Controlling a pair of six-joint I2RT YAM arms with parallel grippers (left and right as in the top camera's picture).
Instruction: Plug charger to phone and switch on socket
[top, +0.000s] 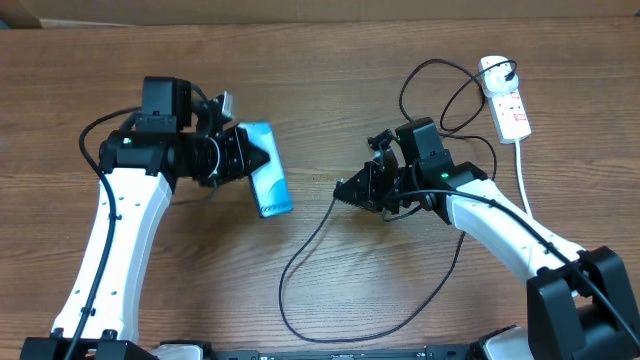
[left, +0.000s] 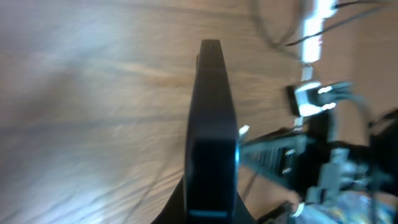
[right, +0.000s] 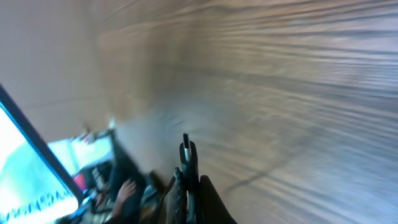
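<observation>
Next, my right gripper moves down with the connector tip to the bare tabletop below and releases it there, since the connector tip hangs above the tabletop.
My left gripper (top: 250, 158) is shut on the phone (top: 267, 170), a slim smartphone with a light blue screen, held above the table. In the left wrist view its dark edge (left: 211, 118) stands between the jaws (left: 210, 208). My right gripper (top: 345, 190) is shut on the connector tip of the charger, a thin black cable (top: 300, 262) that loops over the table. In the right wrist view the connector tip (right: 187, 149) sticks out from the shut jaws (right: 189, 186). Tip and phone are apart. The white socket (top: 507, 98) lies at the far right, with a white plug (top: 497, 73) in it.
The socket's thick white cord (top: 522, 175) runs toward the front right. The black cable trails in a wide loop (top: 430, 290) in front of the right arm. The table's far edge runs along the top of the overhead view.
</observation>
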